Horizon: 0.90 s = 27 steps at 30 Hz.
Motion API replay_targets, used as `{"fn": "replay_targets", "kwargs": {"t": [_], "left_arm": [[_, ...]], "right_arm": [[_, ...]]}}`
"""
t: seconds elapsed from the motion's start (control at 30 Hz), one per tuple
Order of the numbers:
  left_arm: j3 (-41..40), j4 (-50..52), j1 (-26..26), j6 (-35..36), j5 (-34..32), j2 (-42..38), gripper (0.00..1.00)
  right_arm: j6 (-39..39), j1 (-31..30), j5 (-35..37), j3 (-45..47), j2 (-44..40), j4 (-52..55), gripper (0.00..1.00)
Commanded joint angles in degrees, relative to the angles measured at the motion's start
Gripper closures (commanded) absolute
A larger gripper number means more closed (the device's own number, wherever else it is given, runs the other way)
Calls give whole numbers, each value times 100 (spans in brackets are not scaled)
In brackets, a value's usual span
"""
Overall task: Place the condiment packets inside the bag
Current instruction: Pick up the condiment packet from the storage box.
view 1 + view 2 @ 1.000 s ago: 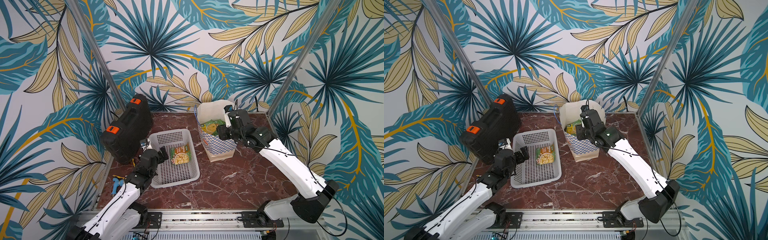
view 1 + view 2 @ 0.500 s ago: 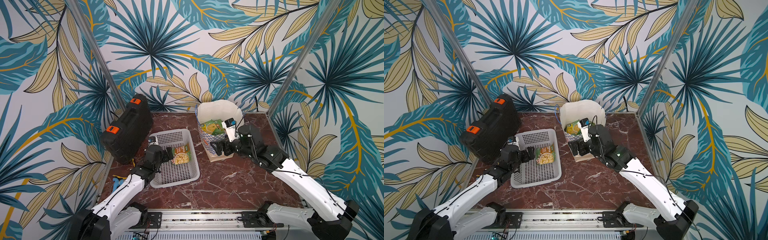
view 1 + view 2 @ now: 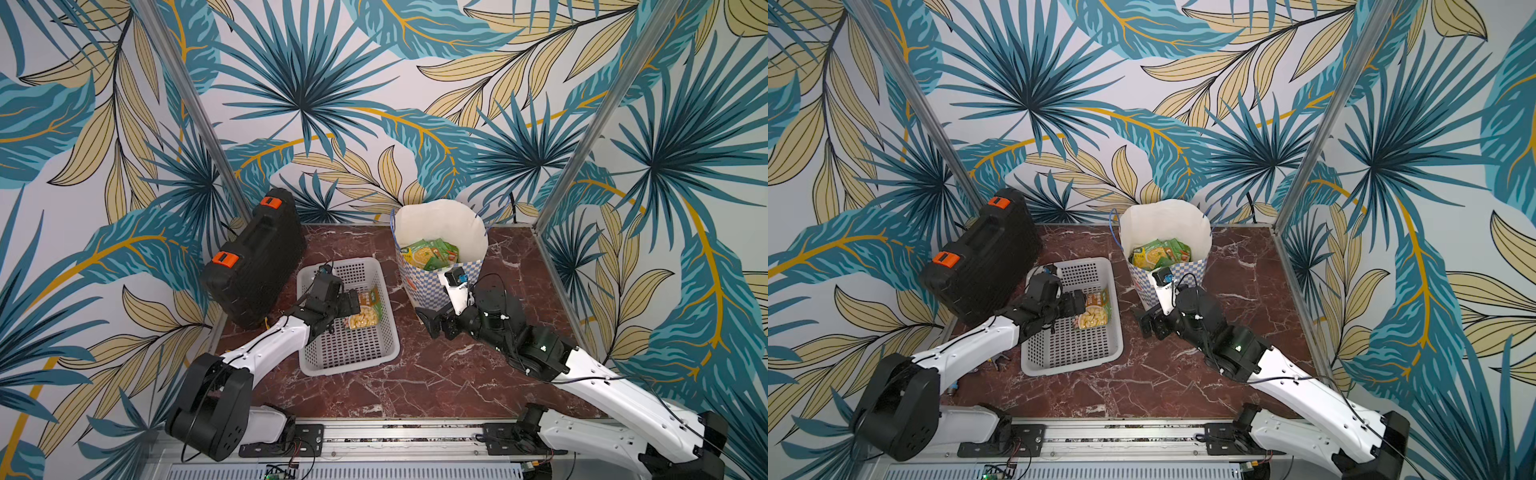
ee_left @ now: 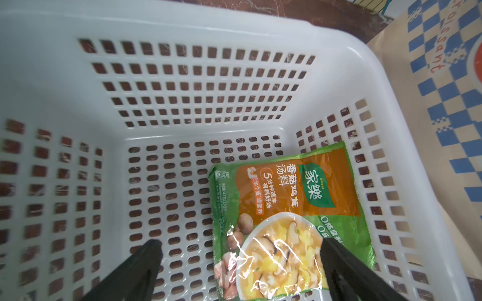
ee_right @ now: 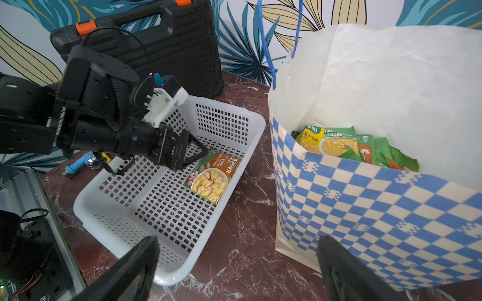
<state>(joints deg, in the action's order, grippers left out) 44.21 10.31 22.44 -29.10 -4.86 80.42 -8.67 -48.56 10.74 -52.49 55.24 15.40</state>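
Observation:
The packet's edge facing the basket's middle [image 4: 224, 246] has bare basket bottom beside it for one finger, so I will next lower my left gripper onto it in the white basket [image 4: 182, 26].
One condiment packet [image 4: 287, 221], green and orange with a soup picture, lies flat on the floor of the white basket [image 4: 182, 26] by its right wall; both top views show the packet [image 3: 365, 309] [image 3: 1095, 311]. My left gripper [image 4: 241, 243] hangs open just over its near end, one finger above bare basket floor, the other above the packet's edge. Several more packets [image 5: 339, 146] lie inside the checkered bag [image 5: 365, 221], which stands upright [image 3: 419, 286]. My right gripper [image 5: 238, 238] is open and empty, high over the table between basket and bag [image 3: 432, 324].
A black case [image 3: 257, 266] with orange latches leans at the back left, close behind the basket [image 3: 349, 368]. A small blue tool [image 5: 78, 164] lies on the table left of the basket. A blue cord handle [image 5: 268, 47] sticks up from the bag's left side.
My right gripper opened, came away from the bag's mouth and now hangs high in front of the bag. My left gripper reached further into the basket, up to the packet.

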Motion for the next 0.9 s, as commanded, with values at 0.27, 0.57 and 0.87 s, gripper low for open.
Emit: {"fn": "replay_targets", "kwargs": {"t": [0.27,0.57,0.87], "left_arm": [[1321,1471,586,176,-881,1488,0],[1822,1879,666,191,-1355,2293,7],[1665,1610,670,215,-1174,2019,75]], "right_arm": [[180,-49,623,537,5,-853,0],[168,-51,646,529,117,-863,1],[172,-51,676,527,141,-863,0]]}}
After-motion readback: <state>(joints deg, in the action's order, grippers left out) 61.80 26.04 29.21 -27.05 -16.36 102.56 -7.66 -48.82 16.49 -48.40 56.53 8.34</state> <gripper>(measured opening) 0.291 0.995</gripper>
